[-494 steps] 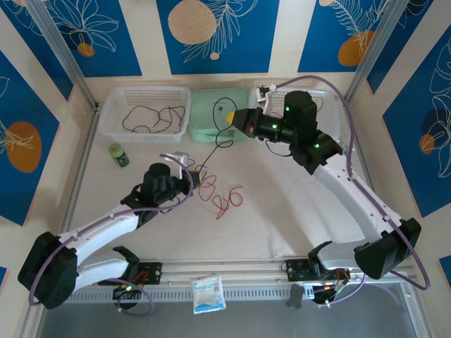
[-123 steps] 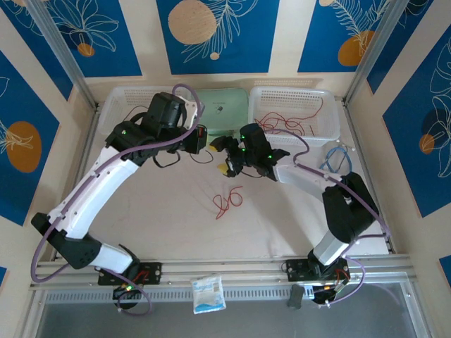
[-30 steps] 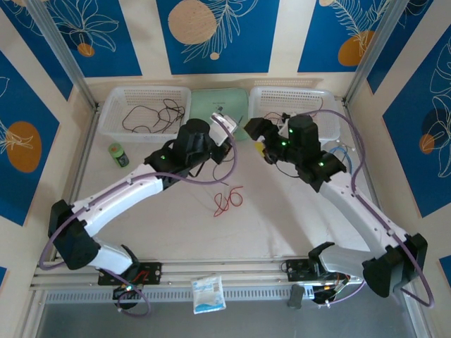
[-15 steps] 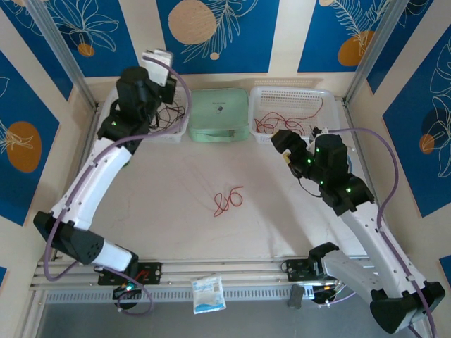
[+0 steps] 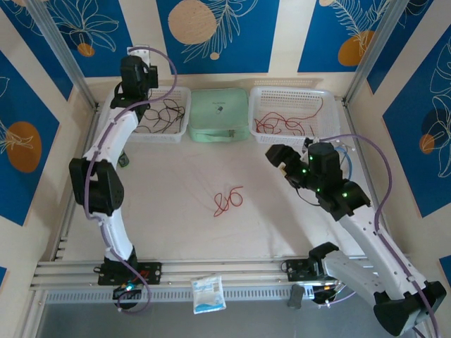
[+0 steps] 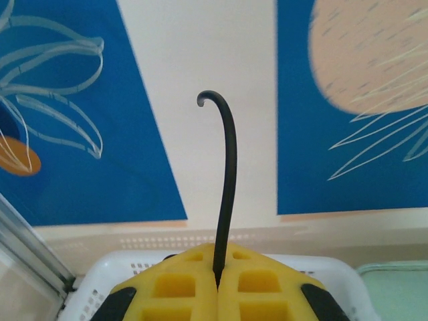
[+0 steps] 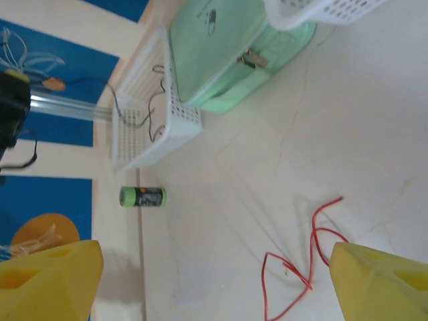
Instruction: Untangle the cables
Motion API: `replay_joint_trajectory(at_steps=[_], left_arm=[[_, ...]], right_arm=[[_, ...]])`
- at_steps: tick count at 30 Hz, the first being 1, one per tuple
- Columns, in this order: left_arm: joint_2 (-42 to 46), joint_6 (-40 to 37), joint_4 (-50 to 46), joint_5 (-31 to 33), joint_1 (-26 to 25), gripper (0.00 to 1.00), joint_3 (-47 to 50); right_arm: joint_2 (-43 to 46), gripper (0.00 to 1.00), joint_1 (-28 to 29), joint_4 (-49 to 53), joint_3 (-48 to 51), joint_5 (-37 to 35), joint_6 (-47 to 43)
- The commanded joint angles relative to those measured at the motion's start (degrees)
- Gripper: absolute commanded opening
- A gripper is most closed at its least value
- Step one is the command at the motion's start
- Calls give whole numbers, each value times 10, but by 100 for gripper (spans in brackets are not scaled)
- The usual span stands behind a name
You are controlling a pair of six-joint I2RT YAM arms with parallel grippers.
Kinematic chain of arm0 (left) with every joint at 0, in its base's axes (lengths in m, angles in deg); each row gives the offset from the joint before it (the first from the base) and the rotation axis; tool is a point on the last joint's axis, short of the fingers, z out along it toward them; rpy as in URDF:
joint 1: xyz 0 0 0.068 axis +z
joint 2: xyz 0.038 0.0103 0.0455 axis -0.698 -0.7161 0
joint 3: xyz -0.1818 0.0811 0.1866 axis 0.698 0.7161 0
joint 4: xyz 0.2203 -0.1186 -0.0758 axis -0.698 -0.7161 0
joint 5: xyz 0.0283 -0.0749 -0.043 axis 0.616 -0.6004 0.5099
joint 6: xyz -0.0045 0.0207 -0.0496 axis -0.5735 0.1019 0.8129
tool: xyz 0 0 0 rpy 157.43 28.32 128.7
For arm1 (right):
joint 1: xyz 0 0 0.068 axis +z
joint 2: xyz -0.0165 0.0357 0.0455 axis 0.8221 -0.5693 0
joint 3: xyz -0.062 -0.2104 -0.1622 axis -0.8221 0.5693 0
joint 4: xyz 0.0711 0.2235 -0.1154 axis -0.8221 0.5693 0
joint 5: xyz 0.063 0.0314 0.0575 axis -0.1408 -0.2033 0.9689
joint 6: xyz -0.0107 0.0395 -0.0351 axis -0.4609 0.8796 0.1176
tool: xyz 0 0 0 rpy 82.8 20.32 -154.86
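I should next move my right gripper back and down toward the tabletop, onto the frayed end of the bright red cable, because that end is clear of the cable's loop.
Raised high above the left white basket [image 5: 144, 134], my left gripper [image 5: 135, 62] is shut; in the left wrist view its yellow fingers [image 6: 174, 294] pinch a thin black cable [image 6: 228, 174] that sticks up and curls at its tip. More black cables [image 5: 161, 113] lie in that basket. Red cables [image 5: 285, 124] lie in the right basket [image 5: 296, 94]. A loose red cable [image 5: 229, 201] lies coiled mid-table, also seen as a red cable [image 7: 311, 257] in the right wrist view. My right gripper [image 5: 276, 153] hovers open to its right, nothing between its fingers [image 7: 50, 281].
A pale green case [image 5: 220, 113] sits between the baskets. A green can [image 7: 142, 196] lies near the table's left edge. A light-blue cable [image 5: 344, 153] lies at the right, behind my right arm. Wall panels stand close behind the left gripper.
My left arm has swung further up and left over the left basket, still holding the black cable. The right gripper has shifted slightly toward the near side.
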Motion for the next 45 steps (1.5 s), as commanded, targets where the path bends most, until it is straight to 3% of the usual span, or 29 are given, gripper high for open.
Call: replay_joint_trajectory(at_steps=[1,9,11,14,16,18,21,25,36,45], left_arm=[[-35,47,20,-13,13,0,-27],[-72,114,17,-16,18,1,58],[-71,129,14,-23,18,13,75],[-65,141,5,-48,18,40,83],[-60,144,-10,-63,18,67,74],[-55,143,-31,-77,18,85,57],[-41,142,-65,-92,17,100,31],[-6,139,-91,-107,17,100,21],[124,153,-217,-159,11,100,29],[259,191,-262,-192,-15,100,166]], right_arm=[[-15,87,30,48,2,-11,-30],[-132,77,136,92,-18,-17,-41],[-168,73,162,93,-23,-17,-44],[-218,68,196,95,-28,-29,-85],[-244,66,213,78,-22,-33,-144],[-262,64,223,50,-9,-33,-205],[-285,61,232,-6,10,-36,-286],[-335,57,232,-44,10,-24,-331],[-437,45,236,-100,-18,-8,-332],[-476,36,242,-122,-38,2,-323]])
